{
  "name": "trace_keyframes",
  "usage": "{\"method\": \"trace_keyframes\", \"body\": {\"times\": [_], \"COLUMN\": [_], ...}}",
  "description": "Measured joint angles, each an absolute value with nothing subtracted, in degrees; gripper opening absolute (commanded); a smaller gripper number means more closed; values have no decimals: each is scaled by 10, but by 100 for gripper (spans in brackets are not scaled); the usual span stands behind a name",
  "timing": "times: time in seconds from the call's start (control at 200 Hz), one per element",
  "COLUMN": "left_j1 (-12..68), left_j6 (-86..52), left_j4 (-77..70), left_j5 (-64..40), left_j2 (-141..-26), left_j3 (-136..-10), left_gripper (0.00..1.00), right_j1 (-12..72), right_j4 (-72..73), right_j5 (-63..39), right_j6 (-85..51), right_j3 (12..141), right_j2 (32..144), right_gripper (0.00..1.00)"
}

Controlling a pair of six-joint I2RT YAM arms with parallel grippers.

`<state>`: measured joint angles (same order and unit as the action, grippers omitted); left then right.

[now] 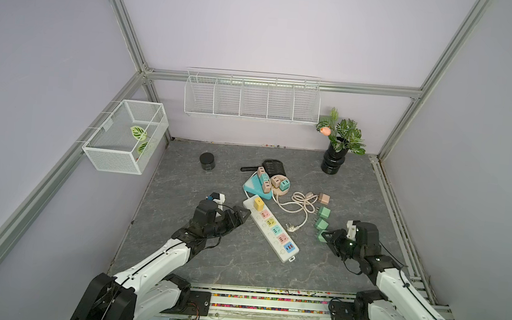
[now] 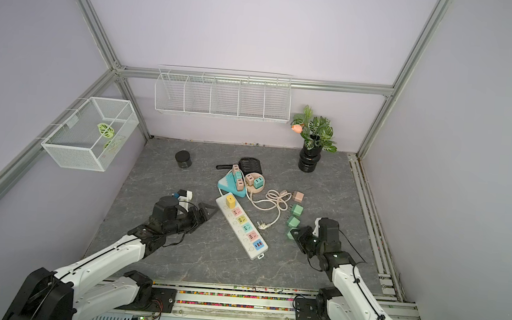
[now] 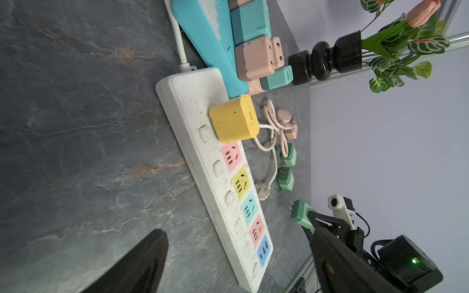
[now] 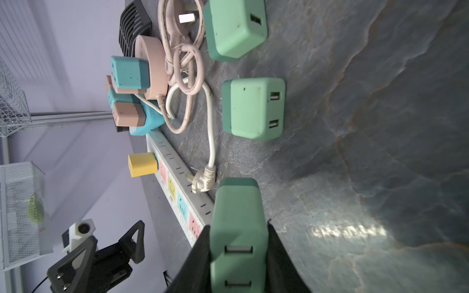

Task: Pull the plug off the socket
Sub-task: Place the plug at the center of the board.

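Observation:
My right gripper should move down toward the bare tabletop [image 1: 314, 235] [image 4: 244, 168] beside the nearest loose plug next and let go of the green plug there, because the plug is clear of the socket strip.
A white socket strip [image 1: 284, 255] [image 2: 254, 253] lies slantwise in the middle of the table. A yellow plug [image 1: 258, 204] [image 3: 233, 123] [image 4: 142, 165] sits in its far-end outlet. My left gripper [image 1: 240, 215] [image 2: 207, 212] [image 3: 238, 229] hangs open just left of that end, holding nothing. My right gripper [image 1: 327, 235] [image 2: 297, 234] [image 4: 238, 243] is shut on a green plug [image 4: 238, 215] [image 3: 302, 215], low over the table and right of the strip, clear of it.
Two loose green plugs [image 1: 324, 212] [image 1: 321, 225] lie just beyond my right gripper. Behind the strip are a teal socket block [image 1: 254, 186] with plugs, a pink round socket [image 1: 279, 185] and a coiled cable [image 1: 300, 202]. A black jar [image 1: 207, 162] and a vase [image 1: 332, 162] stand farther back.

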<state>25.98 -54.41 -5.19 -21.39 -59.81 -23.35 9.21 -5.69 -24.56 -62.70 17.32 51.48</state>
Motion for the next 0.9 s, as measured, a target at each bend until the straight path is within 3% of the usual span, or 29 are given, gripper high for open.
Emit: {"method": "trace_keyframes", "body": {"times": [0.29, 0.455, 0.57, 0.9], "left_j1": [260, 260, 260, 260], "left_j6": [-550, -553, -553, -563], "left_j4": [-53, -52, -51, -46], "left_j5": [-213, -208, -204, -193], "left_j2": [-603, -595, -580, -562], "left_j3": [-234, -234, -233, -230], "left_gripper": [93, 93, 93, 89], "right_j1": [90, 90, 90, 90], "right_j4": [9, 9, -37, -176], "right_j5": [-303, -304, -288, -232], "right_j6": [-628, -609, -585, -509], "right_j3": [194, 209, 227, 269], "right_j2": [651, 684, 678, 543], "right_gripper": [32, 53, 61, 59]}}
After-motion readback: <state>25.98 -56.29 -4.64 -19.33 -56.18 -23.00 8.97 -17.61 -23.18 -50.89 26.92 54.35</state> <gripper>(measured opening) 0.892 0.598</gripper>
